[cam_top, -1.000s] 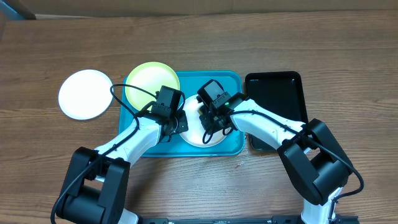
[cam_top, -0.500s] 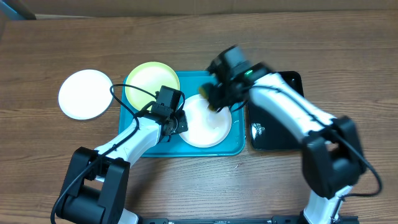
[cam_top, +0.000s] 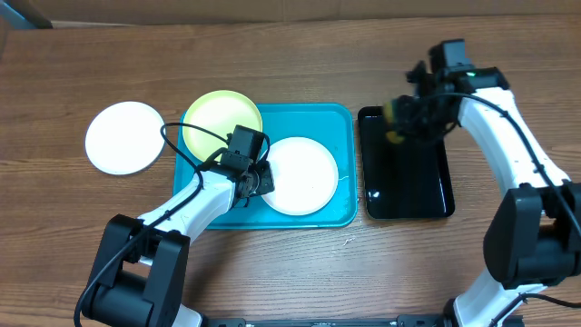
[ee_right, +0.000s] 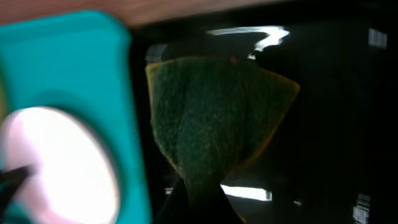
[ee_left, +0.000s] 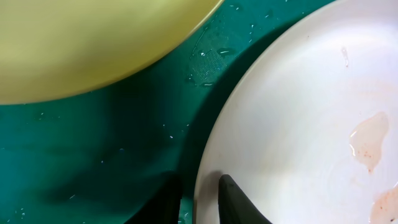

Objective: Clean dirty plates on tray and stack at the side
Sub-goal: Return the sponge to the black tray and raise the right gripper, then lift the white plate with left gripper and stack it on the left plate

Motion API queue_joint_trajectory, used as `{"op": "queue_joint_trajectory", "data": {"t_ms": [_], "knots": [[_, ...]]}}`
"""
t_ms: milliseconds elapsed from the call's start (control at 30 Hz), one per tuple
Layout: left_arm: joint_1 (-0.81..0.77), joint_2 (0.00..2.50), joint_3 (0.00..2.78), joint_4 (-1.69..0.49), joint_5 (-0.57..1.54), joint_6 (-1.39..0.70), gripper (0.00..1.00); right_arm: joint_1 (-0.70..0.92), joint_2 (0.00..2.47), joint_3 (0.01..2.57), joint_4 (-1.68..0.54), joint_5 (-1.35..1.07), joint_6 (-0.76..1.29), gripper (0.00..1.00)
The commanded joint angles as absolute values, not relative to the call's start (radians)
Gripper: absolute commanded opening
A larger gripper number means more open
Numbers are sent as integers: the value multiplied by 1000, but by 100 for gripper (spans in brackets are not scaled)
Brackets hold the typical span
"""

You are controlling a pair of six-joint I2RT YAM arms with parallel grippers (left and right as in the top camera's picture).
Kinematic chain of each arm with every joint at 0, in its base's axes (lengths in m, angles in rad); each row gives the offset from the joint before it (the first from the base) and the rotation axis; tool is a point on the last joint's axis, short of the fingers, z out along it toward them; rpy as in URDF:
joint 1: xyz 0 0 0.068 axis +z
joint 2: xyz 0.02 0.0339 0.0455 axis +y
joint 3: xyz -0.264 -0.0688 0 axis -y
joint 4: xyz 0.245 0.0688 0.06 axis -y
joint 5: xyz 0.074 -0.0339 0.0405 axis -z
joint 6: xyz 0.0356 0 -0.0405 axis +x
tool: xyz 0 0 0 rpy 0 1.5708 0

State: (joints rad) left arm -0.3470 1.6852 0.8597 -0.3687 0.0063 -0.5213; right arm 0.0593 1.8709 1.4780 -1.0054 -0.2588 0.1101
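I need to lower the sponge [ee_right: 214, 118] with my right gripper onto the black tray's open bottom and let go of it clear of the white plate, because that empty surface is below.
A white plate [cam_top: 302, 175] lies in the turquoise tray [cam_top: 342, 118]; the left wrist view shows faint pinkish smears on it [ee_left: 367, 134]. A pale yellow-green plate [cam_top: 221, 121] lies partly on the tray's far left corner and also fills the top of the left wrist view [ee_left: 87, 43]. A second white plate [cam_top: 124, 137] lies on the table left of the tray. My left gripper [cam_top: 258, 178] is part open at the left rim of the white plate in the tray [ee_left: 200, 199]. My right gripper [cam_top: 399, 123] is shut on a green-and-yellow sponge [ee_right: 214, 118] above the black tray [cam_top: 408, 195].
The glossy black tray stands right of the turquoise tray and looks wet. A cardboard edge runs along the far side of the wooden table [cam_top: 272, 36]. Both arms reach in from the near edge.
My right gripper has carried the sponge off the white plate and rightward, over the black tray. The left gripper has stayed on the plate's rim.
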Motion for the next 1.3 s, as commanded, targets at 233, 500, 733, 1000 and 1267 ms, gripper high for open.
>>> {"op": "queue_joint_trajectory", "data": {"t_ms": [233, 500, 733, 1000, 1267], "knots": [[-347, 1693, 855, -367, -3, -516, 12, 37, 1854, 1277, -804, -157, 104, 11], [-347, 1682, 918, -418, -16, -488, 4, 23, 1851, 1438, -916, -158, 112, 60], [-347, 1665, 1115, -564, -118, -436, 4, -69, 1851, 1645, -1068, -158, 180, 76], [-352, 1664, 1351, -575, -123, -387, 4, -217, 1851, 1685, -1077, -186, 210, 100], [-459, 1665, 1452, -481, -191, -348, 4, -316, 1851, 1682, -1045, -53, 210, 100]]}}
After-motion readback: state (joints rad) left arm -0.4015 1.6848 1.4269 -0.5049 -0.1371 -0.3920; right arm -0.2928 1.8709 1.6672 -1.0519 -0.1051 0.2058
